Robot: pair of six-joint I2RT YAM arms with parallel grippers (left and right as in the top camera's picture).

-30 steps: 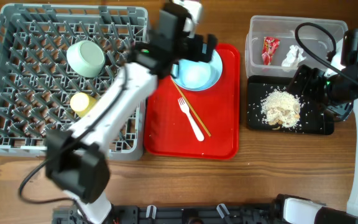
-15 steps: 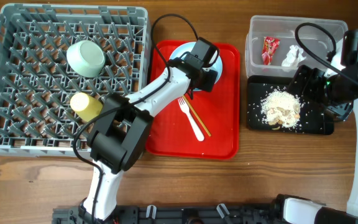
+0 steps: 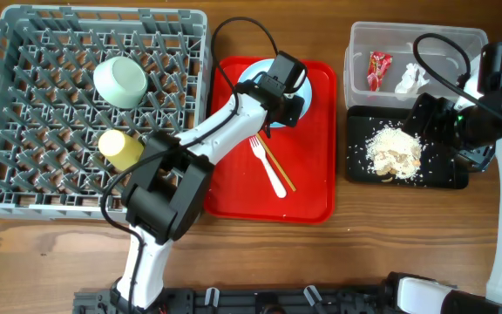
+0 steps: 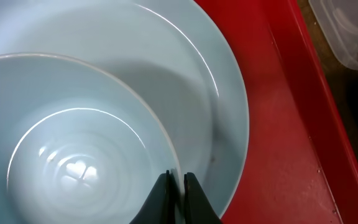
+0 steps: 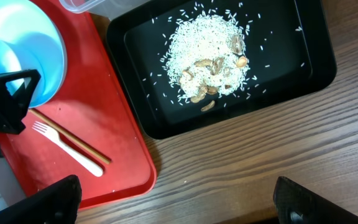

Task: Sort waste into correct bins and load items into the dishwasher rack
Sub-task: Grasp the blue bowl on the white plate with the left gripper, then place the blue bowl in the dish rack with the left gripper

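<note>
My left gripper lifts next, crosses to the left in the overhead view to the rack's free wires (image 3: 166,59) beside the green bowl, tilts, lowers and releases.
My left gripper (image 4: 176,182) is shut on the rim of the small pale blue-white bowl (image 4: 73,143), which sits inside the white plate (image 4: 225,93) on the red tray (image 4: 284,143). From overhead, the left gripper (image 3: 288,110) is at the tray's far end. The white fork (image 3: 268,167) and the chopsticks (image 3: 275,166) lie mid-tray. My right gripper (image 5: 185,204) hangs open above the table, beside the black tray (image 5: 135,106) that holds the food scraps (image 5: 207,53). The clear tub (image 3: 447,44) holds the red wrapper (image 3: 379,70) and the tissue (image 3: 410,78).
The grey dishwasher rack (image 3: 24,196) fills the left side, with the pale green bowl (image 3: 120,80) and the yellow cup (image 3: 120,148) in it. Bare wooden table (image 3: 390,235) runs along the front. The left arm's cable (image 3: 242,26) loops over the tray's far edge.
The left arm came down from above the tray to the bowl. Its jaws went from open to shut on the bowl's rim. The right arm has not moved.
</note>
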